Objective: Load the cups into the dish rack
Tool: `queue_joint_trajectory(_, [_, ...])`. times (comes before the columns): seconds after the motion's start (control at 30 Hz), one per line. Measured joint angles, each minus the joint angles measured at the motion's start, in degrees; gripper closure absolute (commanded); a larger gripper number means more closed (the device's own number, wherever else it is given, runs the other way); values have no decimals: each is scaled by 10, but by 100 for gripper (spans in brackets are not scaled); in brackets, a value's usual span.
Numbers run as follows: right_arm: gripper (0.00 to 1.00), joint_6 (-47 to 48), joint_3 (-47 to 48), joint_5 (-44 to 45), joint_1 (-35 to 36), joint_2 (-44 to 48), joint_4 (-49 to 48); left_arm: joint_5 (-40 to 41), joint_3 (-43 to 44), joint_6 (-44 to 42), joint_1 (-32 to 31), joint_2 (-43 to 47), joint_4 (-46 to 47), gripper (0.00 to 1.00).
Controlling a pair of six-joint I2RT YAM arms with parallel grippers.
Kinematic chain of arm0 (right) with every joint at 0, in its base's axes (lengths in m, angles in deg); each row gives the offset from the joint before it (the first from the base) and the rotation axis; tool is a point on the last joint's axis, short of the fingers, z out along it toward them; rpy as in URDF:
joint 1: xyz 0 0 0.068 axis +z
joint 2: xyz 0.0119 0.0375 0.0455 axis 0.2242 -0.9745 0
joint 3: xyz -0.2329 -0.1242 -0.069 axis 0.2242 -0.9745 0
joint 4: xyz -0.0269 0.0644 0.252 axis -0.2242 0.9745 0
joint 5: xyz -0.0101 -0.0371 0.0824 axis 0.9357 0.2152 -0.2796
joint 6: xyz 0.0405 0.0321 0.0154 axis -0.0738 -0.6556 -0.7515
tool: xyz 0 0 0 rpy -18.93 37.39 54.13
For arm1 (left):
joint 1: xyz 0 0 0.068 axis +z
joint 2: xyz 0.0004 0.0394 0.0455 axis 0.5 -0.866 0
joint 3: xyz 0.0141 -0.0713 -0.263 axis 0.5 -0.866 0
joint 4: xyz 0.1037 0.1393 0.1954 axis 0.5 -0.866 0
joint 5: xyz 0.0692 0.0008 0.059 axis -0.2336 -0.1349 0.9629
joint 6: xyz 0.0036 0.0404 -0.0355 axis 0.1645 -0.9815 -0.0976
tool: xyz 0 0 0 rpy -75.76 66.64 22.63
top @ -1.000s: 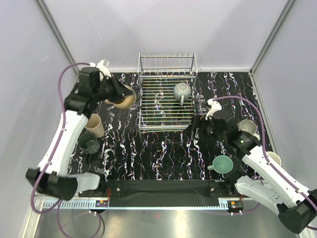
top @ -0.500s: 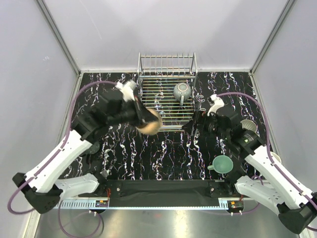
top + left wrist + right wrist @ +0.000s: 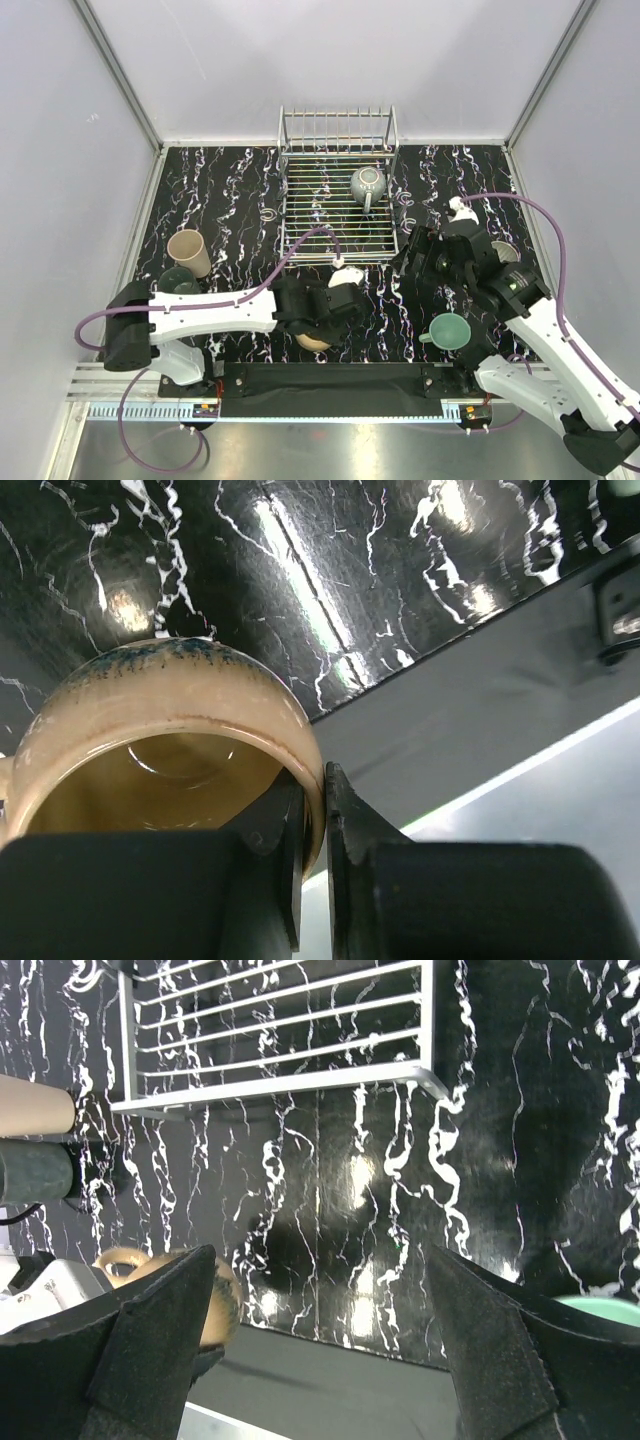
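My left gripper has the tan mug above bare table and will next turn, lower it onto the tabletop by the black bar [image 3: 322,355] and release the mug's rim.
My left gripper [image 3: 322,318] is shut on the rim of a tan mug [image 3: 313,339] low near the table's front edge. In the left wrist view one finger is inside the tan mug [image 3: 170,720] and one outside, the gripper [image 3: 315,792] pinching its wall. The silver wire dish rack [image 3: 300,225] stands at the back centre and holds a grey-green mug [image 3: 368,183]. My right gripper [image 3: 418,258] is open and empty just right of the rack's front corner. The right wrist view shows its gripper [image 3: 325,1295] wide open above bare table, the rack [image 3: 280,1078] beyond.
A beige cup [image 3: 188,252] and a dark green cup [image 3: 178,281] lie at the left. A teal cup [image 3: 450,330] sits at the near right. A whitish cup [image 3: 508,254] is partly hidden behind my right arm. A black bar [image 3: 330,378] runs along the front edge.
My left arm has swung the tan mug from the back left, past the rack's front, down to the table's front edge. My right gripper has shifted slightly right.
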Motion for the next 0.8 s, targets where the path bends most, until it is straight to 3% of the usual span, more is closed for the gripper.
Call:
queue_joint_trajectory(0.23, [7,-7,-10,-1,0,22,21,9,-24,-69,-1,-7,67,100])
queue_joint_trajectory(0.53, [6,-7,-30,-21,0,25,21,-47,-45,-153,-1,-31,94,100])
queue_joint_trajectory(0.6, [5,-7,-33,-30,0,23,20,-61,-46,-173,-1,-31,92,97])
queue_joint_trajectory(0.73, [5,-7,-37,-34,0,19,19,-80,-46,-207,-1,-31,88,80])
queue_joint_trajectory(0.8, [4,-7,-38,-37,0,18,19,-85,-46,-221,-1,-31,80,79])
